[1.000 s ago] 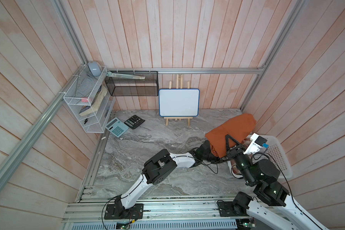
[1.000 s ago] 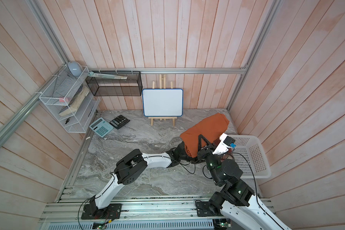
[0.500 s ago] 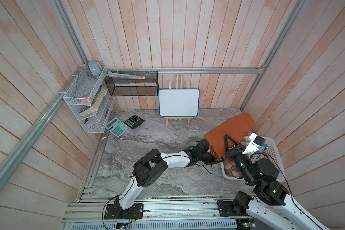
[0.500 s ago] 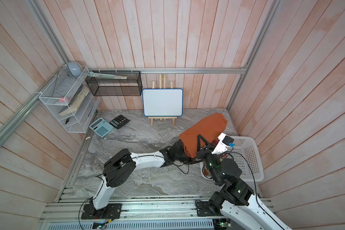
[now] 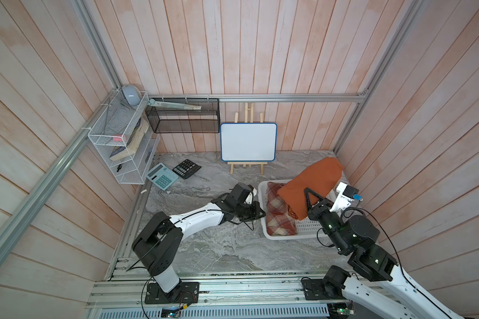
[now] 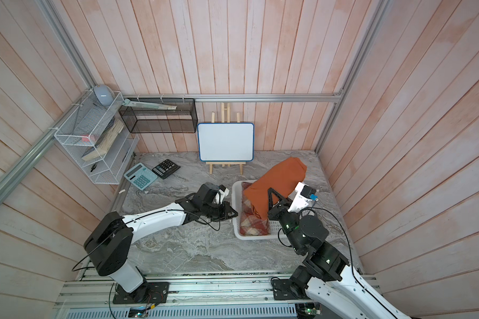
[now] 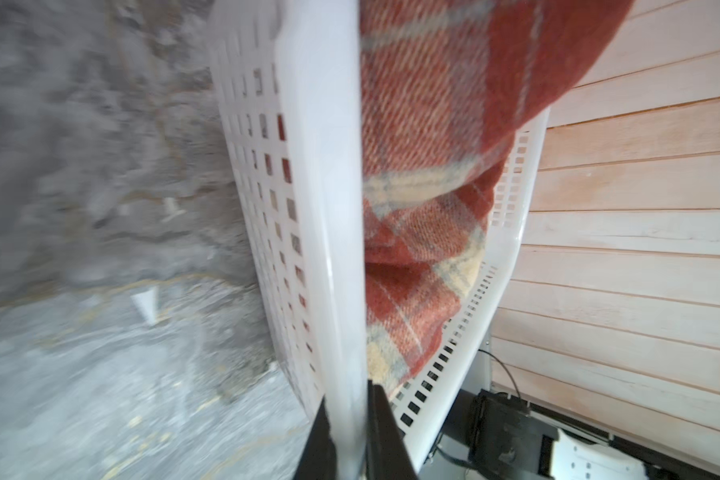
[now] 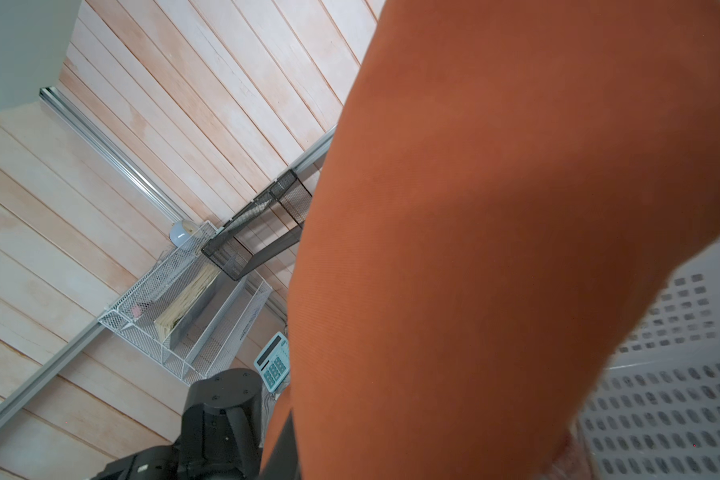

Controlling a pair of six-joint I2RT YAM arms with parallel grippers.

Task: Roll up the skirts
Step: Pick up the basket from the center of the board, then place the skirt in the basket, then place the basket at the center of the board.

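My right gripper needs to turn the rust-orange skirt to line up with the plaid one, lower it onto the bare bottom of the basket and let it go, because the basket's lattice is empty there.
My right gripper is shut on the rust-orange skirt, which it holds bunched above a white lattice basket. In the right wrist view this orange skirt fills about half the frame, and only one black finger shows beside it. The plaid skirt lies crumpled inside the basket, under the orange one. My left gripper is shut on the basket's left rim. The left wrist view shows the rim clamped between the jaws of the left gripper, with the plaid skirt behind it.
A teal calculator and a black calculator lie at the back left. A whiteboard on an easel stands against the back wall. A white wire shelf and a black mesh bin hang in the left corner. The right wall is close to the basket.
My left gripper has dragged the basket leftward, away from the right wall. The plaid skirt inside it now shows. The right gripper still holds the orange skirt.
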